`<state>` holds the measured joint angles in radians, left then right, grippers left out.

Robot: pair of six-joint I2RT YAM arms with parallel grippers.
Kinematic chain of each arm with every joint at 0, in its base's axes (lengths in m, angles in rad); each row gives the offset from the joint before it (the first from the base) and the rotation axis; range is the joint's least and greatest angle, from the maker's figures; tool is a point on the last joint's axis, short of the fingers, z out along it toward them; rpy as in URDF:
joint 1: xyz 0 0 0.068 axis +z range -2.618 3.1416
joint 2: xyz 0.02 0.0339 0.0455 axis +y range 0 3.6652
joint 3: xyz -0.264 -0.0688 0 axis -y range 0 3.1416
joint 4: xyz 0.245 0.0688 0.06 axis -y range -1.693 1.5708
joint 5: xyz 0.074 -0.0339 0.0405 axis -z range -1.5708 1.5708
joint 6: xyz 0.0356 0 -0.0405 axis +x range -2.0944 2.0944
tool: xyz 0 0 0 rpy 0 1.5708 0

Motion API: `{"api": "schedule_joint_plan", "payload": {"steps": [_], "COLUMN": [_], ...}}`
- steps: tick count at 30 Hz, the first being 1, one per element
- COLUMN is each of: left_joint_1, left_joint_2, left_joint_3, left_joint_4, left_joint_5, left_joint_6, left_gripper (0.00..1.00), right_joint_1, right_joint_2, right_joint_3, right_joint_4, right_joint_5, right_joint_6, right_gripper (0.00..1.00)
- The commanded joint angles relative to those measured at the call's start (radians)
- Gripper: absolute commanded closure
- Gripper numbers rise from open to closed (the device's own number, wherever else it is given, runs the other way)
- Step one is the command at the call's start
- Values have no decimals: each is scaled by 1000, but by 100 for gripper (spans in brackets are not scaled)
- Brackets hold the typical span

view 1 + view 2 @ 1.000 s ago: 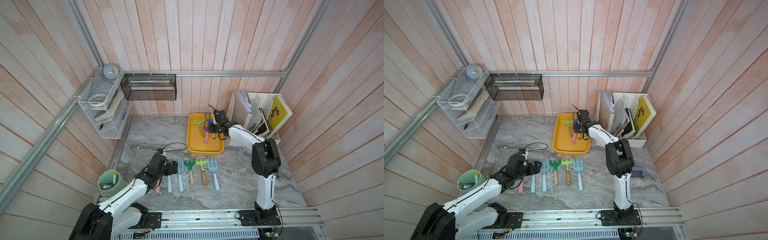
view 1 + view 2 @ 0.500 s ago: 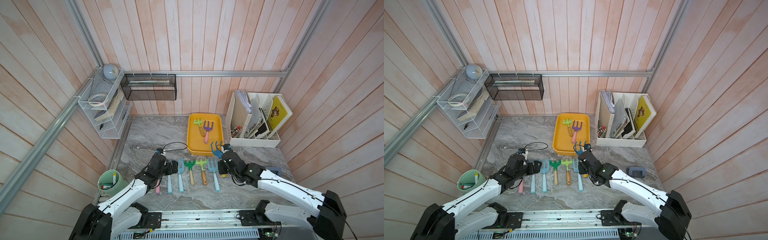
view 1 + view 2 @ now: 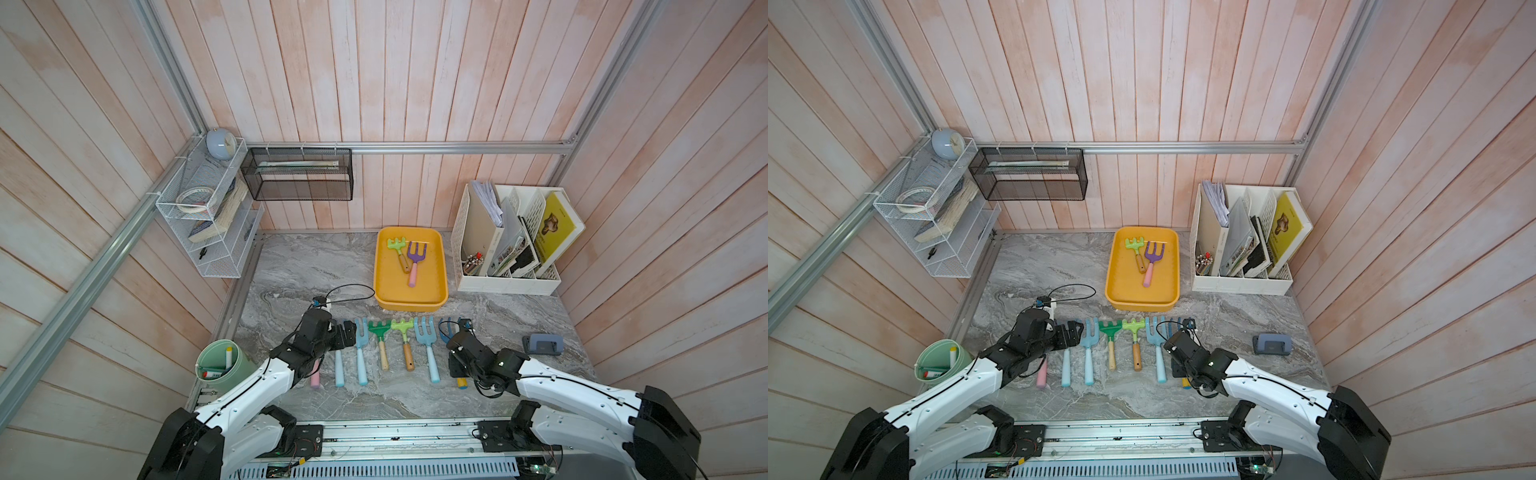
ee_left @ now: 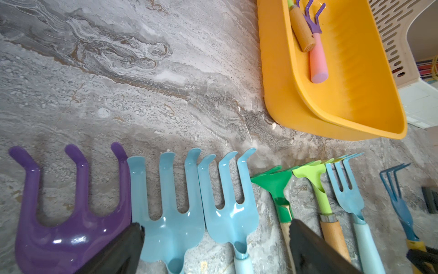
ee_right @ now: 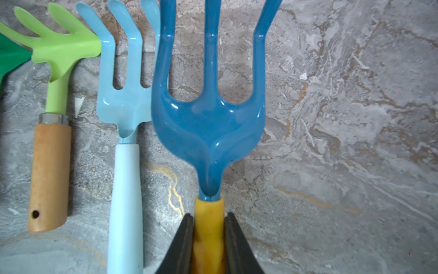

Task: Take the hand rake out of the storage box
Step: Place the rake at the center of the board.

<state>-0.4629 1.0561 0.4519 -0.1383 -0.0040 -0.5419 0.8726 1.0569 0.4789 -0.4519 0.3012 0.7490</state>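
Note:
Next, my right gripper moves down and toward the nearest light blue rake and releases the dark blue rake on the bare tabletop alongside [image 3: 444,361] [image 5: 167,194], as it lies free.
The yellow-orange storage box [image 3: 411,300] [image 3: 1142,306] stands at the back of the marble table. In it lie a green rake [image 3: 397,245] and a purple rake with a pink handle [image 3: 414,259]. My right gripper [image 5: 209,218] [image 3: 457,365] is shut on the yellow handle of a dark blue hand rake [image 5: 208,118] [image 3: 445,329]. It holds the rake at the right end of a row of several rakes, low at the table; I cannot tell whether it touches. My left gripper [image 4: 215,227] [image 3: 347,334] hangs open over the row's left end, holding nothing.
A white file organizer [image 3: 507,283] stands right of the box. A grey-blue hole punch [image 3: 542,345] lies right of the held rake. A green cup [image 3: 220,365] sits front left. A wire shelf [image 3: 208,224] and a black mesh basket [image 3: 297,178] hang on the walls.
My right arm has carried the dark blue rake out of the storage box, forward and down to the right end of the row. The left arm has not moved.

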Motion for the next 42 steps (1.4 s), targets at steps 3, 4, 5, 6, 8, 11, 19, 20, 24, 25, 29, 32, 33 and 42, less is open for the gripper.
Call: {"api": "schedule_joint_plan", "payload": {"steps": [3, 4, 5, 6, 8, 11, 19, 20, 24, 25, 29, 32, 33, 42], "left_joint_1": [6, 6, 6, 6, 6, 6, 6, 6, 6, 6, 6, 6, 6, 5], "left_joint_2": [-11, -11, -11, -10, -9, -8, -6, -5, -3, -2, 1, 4, 5, 10], "left_joint_3": [-7, -7, -7, -7, -7, -6, -5, -5, -5, -4, -5, -4, -4, -2], "left_joint_4": [17, 17, 16, 16, 16, 15, 19, 19, 17, 16, 19, 19, 19, 19], "left_joint_5": [12, 12, 12, 12, 10, 9, 13, 13, 13, 13, 13, 15, 16, 18], "left_joint_6": [16, 15, 16, 15, 15, 16, 17, 17, 17, 17, 17, 17, 17, 17], "left_gripper": [0, 0, 0, 0, 0, 0, 0, 0, 0, 0, 0, 0, 0, 0], "right_joint_1": [-39, -44, -53, -62, -68, -70, -75, -75, -75, -76, -75, -75, -76, -81], "right_joint_2": [60, 72, 83, 93, 108, 131, 221, 228, 238, 241, 241, 251, 256, 288], "right_joint_3": [-13, -10, -8, -9, -10, 0, 47, 46, 56, 62, 70, 73, 77, 91], "right_joint_4": [77, 75, 69, 71, 93, 111, 75, 83, 96, 92, 103, 113, 112, 110], "right_joint_5": [-9, 1, 11, 11, -5, -17, 14, 8, 11, 16, 10, 8, 12, 28], "right_joint_6": [-45, -37, -27, -27, -46, -60, -67, -71, -80, -82, -103, -112, -112, -114], "right_gripper": [100, 100, 100, 100, 100, 100, 90, 90, 89, 89, 84, 84, 84, 82]}}
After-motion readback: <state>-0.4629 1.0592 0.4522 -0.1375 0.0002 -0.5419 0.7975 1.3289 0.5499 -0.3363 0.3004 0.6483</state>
